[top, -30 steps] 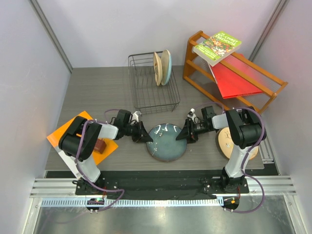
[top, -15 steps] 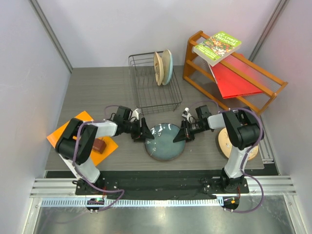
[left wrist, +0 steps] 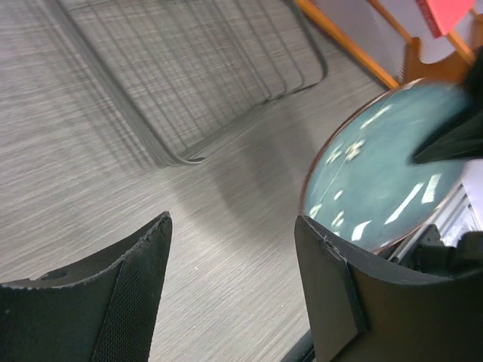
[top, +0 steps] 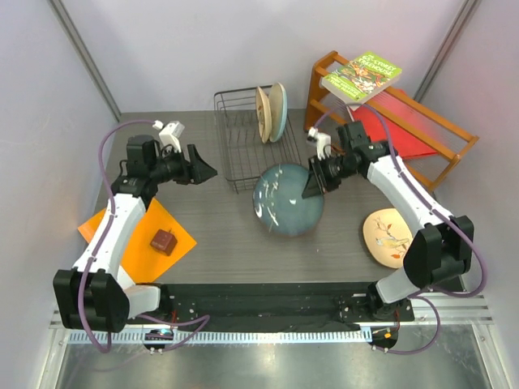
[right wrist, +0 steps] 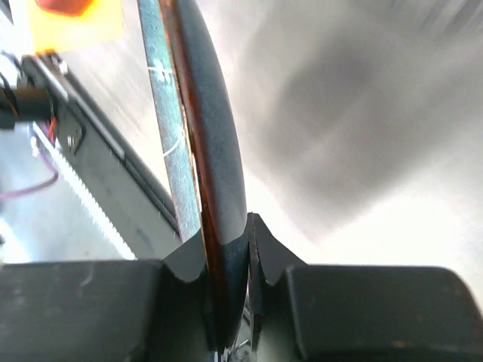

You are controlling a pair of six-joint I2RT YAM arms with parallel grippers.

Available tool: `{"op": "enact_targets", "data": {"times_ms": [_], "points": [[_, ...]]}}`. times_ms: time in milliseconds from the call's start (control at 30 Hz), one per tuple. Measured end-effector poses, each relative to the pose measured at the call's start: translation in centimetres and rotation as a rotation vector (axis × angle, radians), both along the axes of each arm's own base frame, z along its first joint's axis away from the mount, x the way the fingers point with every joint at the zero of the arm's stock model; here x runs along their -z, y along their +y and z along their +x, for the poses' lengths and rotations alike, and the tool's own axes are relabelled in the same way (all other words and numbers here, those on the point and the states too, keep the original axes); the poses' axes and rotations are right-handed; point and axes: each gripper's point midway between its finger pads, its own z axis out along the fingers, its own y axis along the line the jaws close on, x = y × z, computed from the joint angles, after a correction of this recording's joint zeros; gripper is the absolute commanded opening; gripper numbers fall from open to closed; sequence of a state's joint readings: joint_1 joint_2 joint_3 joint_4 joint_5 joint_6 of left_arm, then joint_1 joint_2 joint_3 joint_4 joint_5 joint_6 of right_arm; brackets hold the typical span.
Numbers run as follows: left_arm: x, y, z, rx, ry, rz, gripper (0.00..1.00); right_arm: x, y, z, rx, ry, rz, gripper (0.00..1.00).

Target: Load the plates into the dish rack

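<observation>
My right gripper turns and swings outward next to let go of the plate, because the rack's wires beside the standing plates are to its left in the top view.
A dark blue-grey speckled plate [top: 288, 199] hangs tilted above the table, just in front of the black wire dish rack [top: 243, 166]. My right gripper [top: 312, 185] is shut on its right rim, and the right wrist view shows the rim [right wrist: 215, 181] edge-on between the jaws. Two plates [top: 271, 112] stand upright in the rack's back right part. A tan plate with a bird painting [top: 390, 237] lies flat at the right. My left gripper [top: 207, 172] is open and empty, left of the rack; in its own view the held plate [left wrist: 381, 181] is at the right.
An orange wooden shelf [top: 389, 121] with a book [top: 361, 77] and a red board stands at the back right. An orange mat [top: 138, 231] carrying a small brown block [top: 163, 241] lies at the front left. Grey walls close both sides.
The left gripper let go of the plate, opened and swung back and left. The right gripper closed on the plate's rim and lifted it from the table toward the rack.
</observation>
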State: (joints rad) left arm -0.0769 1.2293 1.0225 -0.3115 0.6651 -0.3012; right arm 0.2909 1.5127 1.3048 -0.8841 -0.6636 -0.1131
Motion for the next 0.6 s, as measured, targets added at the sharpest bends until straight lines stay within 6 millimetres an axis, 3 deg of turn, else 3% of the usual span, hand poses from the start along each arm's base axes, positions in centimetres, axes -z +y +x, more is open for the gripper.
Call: {"op": "enact_targets", "data": {"times_ms": [133,200,233,333,500,600], "points": [[1.7,1.7,0.7,-0.087,0.04,0.028,0.74,-6.2,2.3,3.9,0.02,-0.16,0.001,0.01],[3.0,3.0,1.1,-0.156,0.072,0.041,0.81,-8.7,4.0,6.4,0.056,-0.235,0.01,0.01],[4.2,4.4,1.4,-0.231,0.098,0.068,0.81,-10.5,5.3,8.7,0.104,-0.283,0.013,0.01],[5.2,6.1,1.8,-0.323,0.109,0.113,0.82,-11.9,7.3,12.4,0.185,-0.335,-0.006,0.01],[5.3,7.6,1.4,-0.406,0.092,0.152,0.82,-12.5,10.1,20.8,0.432,-0.523,-0.081,0.01],[5.4,7.8,0.7,-0.42,0.082,0.156,0.82,-11.7,10.3,23.2,0.579,-0.634,-0.185,0.01]]}}
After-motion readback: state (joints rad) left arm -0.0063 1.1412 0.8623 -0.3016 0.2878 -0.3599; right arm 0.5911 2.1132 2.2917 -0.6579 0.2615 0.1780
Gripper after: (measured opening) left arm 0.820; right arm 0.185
